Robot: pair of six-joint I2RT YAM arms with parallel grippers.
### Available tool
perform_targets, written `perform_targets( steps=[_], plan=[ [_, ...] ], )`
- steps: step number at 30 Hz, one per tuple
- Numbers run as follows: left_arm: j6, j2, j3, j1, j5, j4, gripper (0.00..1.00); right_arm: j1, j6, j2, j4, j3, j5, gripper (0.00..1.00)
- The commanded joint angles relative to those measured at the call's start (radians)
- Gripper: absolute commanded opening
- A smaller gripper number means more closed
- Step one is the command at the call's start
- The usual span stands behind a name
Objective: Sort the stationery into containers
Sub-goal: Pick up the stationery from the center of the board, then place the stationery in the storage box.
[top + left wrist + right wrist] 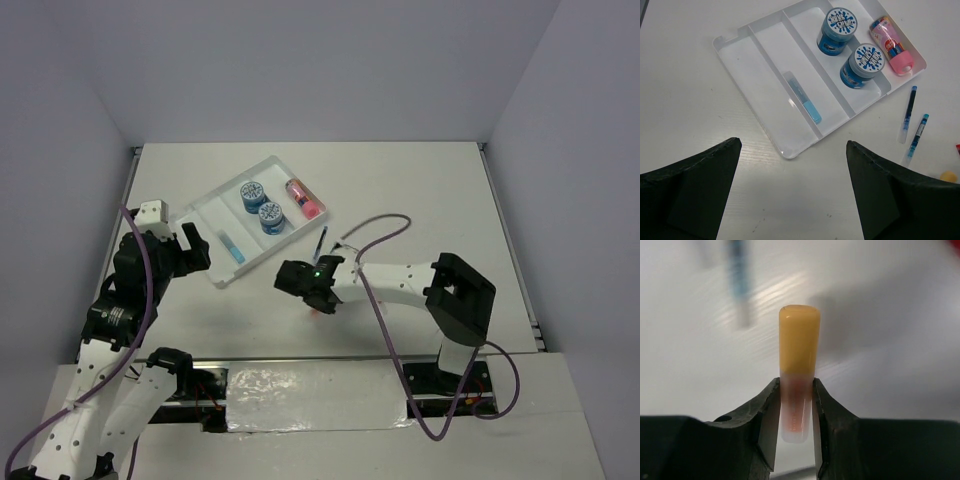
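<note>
The pen nearer the tray is below the left gripper and to its right in the top view, so the left gripper needs to move across and down onto that pen next.
The white tray [215, 215] lies at the back left. One compartment holds two blue tubs [251, 195] [271, 217], the end one a pink tube [303, 198], and another a light-blue marker [232, 247]. The left wrist view shows the tray [765, 75], the tubs [840, 27] [862, 62], the tube [891, 45] and the marker [805, 100]. Two thin blue pens [909, 112] [918, 135] lie on the table right of the tray. My right gripper [796, 390] is shut on the orange-yellow marker [799, 350], just off the tray's near right side [312, 295]. My left gripper [792, 145] is open and empty, above the table by the tray's near corner.
A red tip [958, 148] shows at the right edge of the left wrist view, beside the pens. A purple cable [380, 225] loops over the table behind the right arm. White walls close in the table on three sides.
</note>
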Motion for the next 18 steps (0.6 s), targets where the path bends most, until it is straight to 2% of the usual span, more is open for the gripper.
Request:
perform_targets(
  steps=[1, 2, 3, 4, 5, 6, 7, 9, 10, 12, 14, 18],
  plan=[
    [0.001, 0.006, -0.003, -0.005, -0.01, 0.024, 0.99, 0.06, -0.572, -0.031, 0.318, 0.185, 0.185, 0.0],
    [0.001, 0.006, -0.001, -0.005, -0.012, 0.023, 0.99, 0.058, -0.749, 0.0, 0.474, 0.218, 0.147, 0.0],
    [0.0, 0.006, -0.001, -0.005, -0.012, 0.022, 0.99, 0.061, -0.987, 0.009, 0.535, 0.256, 0.102, 0.0],
    [0.001, 0.006, -0.001, -0.005, -0.012, 0.022, 0.99, 0.052, -1.129, 0.034, 0.724, 0.261, 0.029, 0.0],
    [0.001, 0.009, -0.001, -0.005, -0.013, 0.022, 0.99, 0.038, -1.375, 0.057, 0.768, 0.281, -0.071, 0.0],
    [0.001, 0.01, -0.001, -0.005, -0.013, 0.021, 0.99, 0.02, -1.461, 0.089, 0.784, 0.372, -0.167, 0.0],
    [0.0, 0.01, 0.002, -0.005, -0.015, 0.019, 0.99, -0.012, -1.515, 0.135, 0.752, 0.456, -0.288, 0.0],
    [-0.002, 0.008, 0.003, -0.005, -0.026, 0.018, 0.99, -0.044, -1.638, 0.3, 0.593, 0.636, -0.343, 0.0],
    [-0.002, 0.005, 0.002, -0.005, -0.027, 0.018, 0.99, -0.076, -1.672, 0.412, 0.497, 0.819, -0.439, 0.0],
    [-0.002, -0.004, 0.002, -0.005, -0.033, 0.018, 0.99, -0.098, -1.743, 0.505, 0.427, 1.037, -0.507, 0.0],
    [-0.005, -0.009, 0.0, -0.005, -0.038, 0.015, 0.99, -0.12, -1.793, 0.577, 0.416, 1.095, -0.558, 0.0],
    [-0.006, -0.021, 0.002, -0.005, -0.049, 0.013, 0.99, -0.156, -1.806, 0.591, 0.483, 1.086, -0.569, 0.15]
  ],
)
